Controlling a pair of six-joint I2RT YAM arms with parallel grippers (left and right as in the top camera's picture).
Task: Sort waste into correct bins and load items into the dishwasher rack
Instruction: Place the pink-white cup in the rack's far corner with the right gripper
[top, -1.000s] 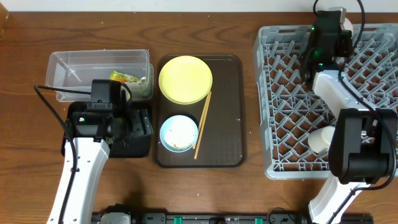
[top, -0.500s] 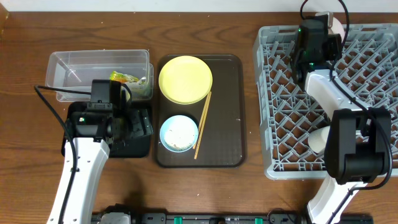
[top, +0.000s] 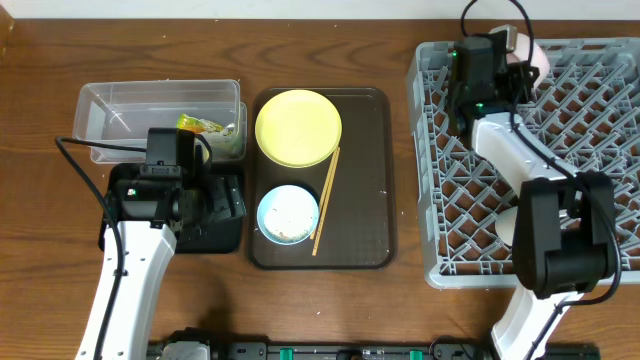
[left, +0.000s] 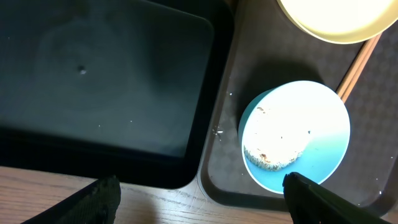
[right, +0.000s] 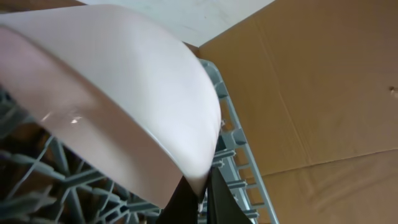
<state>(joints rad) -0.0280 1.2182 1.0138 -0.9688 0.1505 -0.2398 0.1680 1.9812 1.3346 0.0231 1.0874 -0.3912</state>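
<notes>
The tilted pink-white cup has these empty pegs beneath it, so my right gripper needs to lower it onto the rack wires by the rack's far edge (top: 546, 88) (right: 115, 202) and let go of the cup's rim.
My right gripper (right: 202, 190) is shut on the rim of the pink-white cup (right: 118, 99) and holds it tilted over the far edge of the grey dishwasher rack (top: 600, 150); the overhead view also shows this gripper (top: 508, 62) and cup (top: 535, 48). A small white cup (top: 510, 225) lies in the rack. My left gripper (left: 199, 199) is open and empty above the black tray (left: 93, 81). The light-blue bowl (top: 288, 213) holds rice (left: 273, 146). The yellow plate (top: 298, 127) and chopsticks (top: 326, 200) lie beside it. The clear tub (top: 130, 110) holds the green-and-orange wrapper (top: 200, 125).
The plate, blue bowl and chopsticks rest on a brown serving tray (top: 365, 200) in the middle of the wooden table. The black tray (top: 225, 210) sits just left of it, under my left arm. Cardboard (right: 323, 81) stands behind the rack.
My right gripper has carried the pink-white cup leftward along the rack's far edge. The left arm has not moved.
</notes>
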